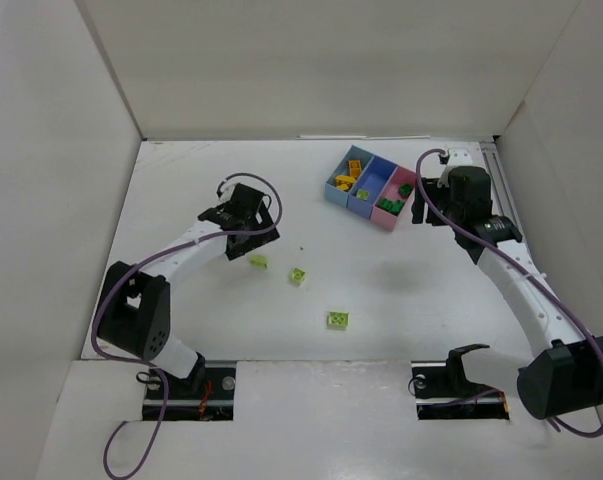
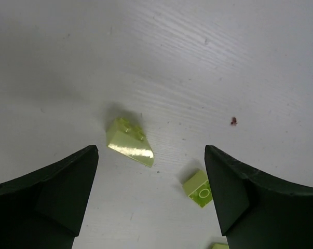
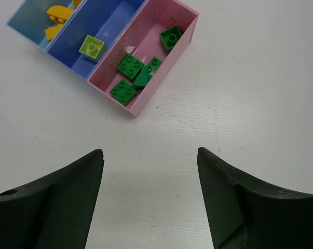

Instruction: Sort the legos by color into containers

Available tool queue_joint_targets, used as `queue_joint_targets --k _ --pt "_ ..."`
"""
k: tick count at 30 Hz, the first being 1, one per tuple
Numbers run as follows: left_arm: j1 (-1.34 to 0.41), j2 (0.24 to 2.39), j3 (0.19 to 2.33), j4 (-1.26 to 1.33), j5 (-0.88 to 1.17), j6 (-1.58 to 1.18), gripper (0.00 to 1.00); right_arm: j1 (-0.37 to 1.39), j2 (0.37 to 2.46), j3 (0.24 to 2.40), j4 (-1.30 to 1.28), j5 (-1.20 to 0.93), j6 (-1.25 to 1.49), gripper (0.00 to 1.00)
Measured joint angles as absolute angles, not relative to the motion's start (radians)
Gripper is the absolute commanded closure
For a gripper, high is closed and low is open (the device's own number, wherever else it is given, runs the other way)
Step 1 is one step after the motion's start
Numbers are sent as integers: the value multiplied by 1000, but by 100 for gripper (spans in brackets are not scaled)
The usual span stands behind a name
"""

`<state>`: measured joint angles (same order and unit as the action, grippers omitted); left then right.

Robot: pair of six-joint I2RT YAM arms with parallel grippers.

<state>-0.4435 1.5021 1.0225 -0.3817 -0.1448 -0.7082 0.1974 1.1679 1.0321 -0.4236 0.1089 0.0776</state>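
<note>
I will turn my left gripper and lower it to the lego's long sides next, because the sloped pale lime lego (image 1: 259, 261) (image 2: 130, 141) lies slanted between my fingers.
Three pale lime legos lie loose on the table: a sloped one (image 1: 258, 262) (image 2: 129, 141), a small one (image 1: 298, 275) (image 2: 200, 188) and one nearer the front (image 1: 338, 319). My left gripper (image 1: 249, 243) (image 2: 151, 155) is open and empty just above the sloped one. The joined bins stand at the back: light blue (image 1: 342, 173) (image 3: 26, 23) with yellow-orange bricks (image 3: 56, 19), darker blue (image 1: 373, 177) (image 3: 114, 23) with one lime brick (image 3: 91, 47), pink (image 1: 402, 179) (image 3: 185, 23) with several dark green bricks (image 3: 130, 66). My right gripper (image 1: 421, 205) (image 3: 150, 153) is open and empty beside the pink bin.
White walls enclose the table on the left (image 1: 51, 200), back (image 1: 321, 70) and right (image 1: 571, 180). A tiny dark speck (image 2: 233, 121) lies on the table past the lime bricks.
</note>
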Motion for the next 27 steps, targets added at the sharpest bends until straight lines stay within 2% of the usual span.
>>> queue_joint_targets --k 9,17,18,20,25,27 --pt "-448 1608 1012 -429 -162 -1008 20 197 1192 1032 -446 109 76 22" --pt "-456 1674 1011 -432 -169 -1143 28 186 1201 1032 -463 121 72 22" --pt "-456 1674 1011 -432 -175 -1155 32 183 1205 1032 -464 122 71 22" --pt "-456 1675 1012 -437 -192 -1174 32 181 1211 1032 -465 124 71 22" --pt "-456 1686 1016 -449 -232 -1207 47 173 1217 1032 -465 124 68 22" --pt "-456 1693 1022 -453 -244 -1209 57 171 1217 1032 -465 125 68 22"
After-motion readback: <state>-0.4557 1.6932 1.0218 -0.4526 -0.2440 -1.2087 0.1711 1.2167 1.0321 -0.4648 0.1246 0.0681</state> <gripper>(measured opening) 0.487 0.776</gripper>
